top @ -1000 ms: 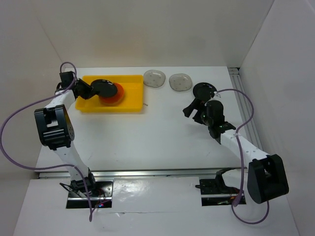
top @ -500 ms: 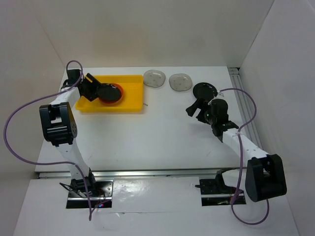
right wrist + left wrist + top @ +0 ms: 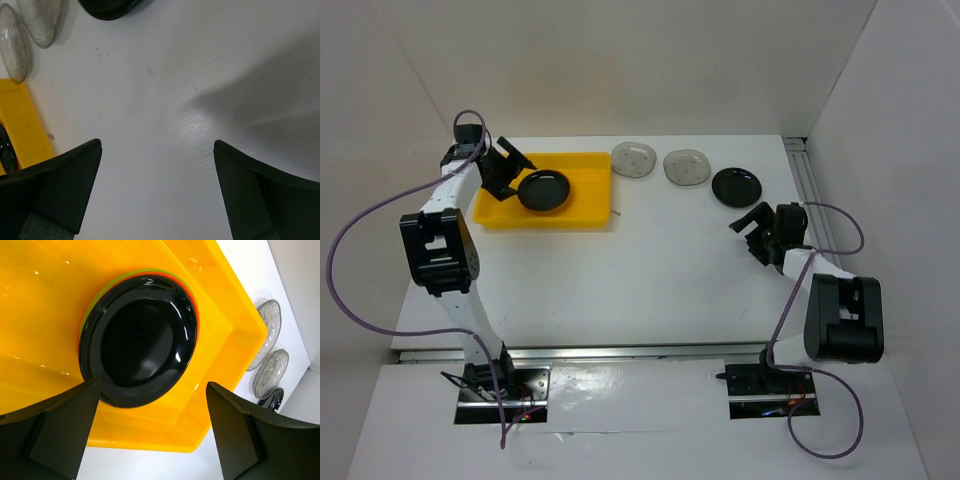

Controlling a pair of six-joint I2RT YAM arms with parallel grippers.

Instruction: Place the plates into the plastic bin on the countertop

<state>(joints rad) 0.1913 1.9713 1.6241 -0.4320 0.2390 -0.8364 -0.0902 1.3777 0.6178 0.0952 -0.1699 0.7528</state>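
Observation:
The black plate's rim by the bar is outward and below, and the fingers are over bare surface, so my right gripper will reach outward and down onto it next.
The yellow plastic bin stands at the back left of the white countertop. Inside it a glossy black plate lies flat on top of a stack. In the left wrist view that black plate shows lime green and orange rims under it. My left gripper is open at the bin's left end, level with the plate's edge and holding nothing. Two translucent grey plates and another black plate lie in a row right of the bin. My right gripper is open and empty, near-right of that black plate.
White walls close in the countertop on three sides. A metal rail runs along the right edge. In the right wrist view, bare white surface lies between the open fingers, with the grey plates and the bin far off.
My left gripper has opened and let go of the black plate, which now lies flat on the stack. The right arm has pulled back to the right, away from the other black plate.

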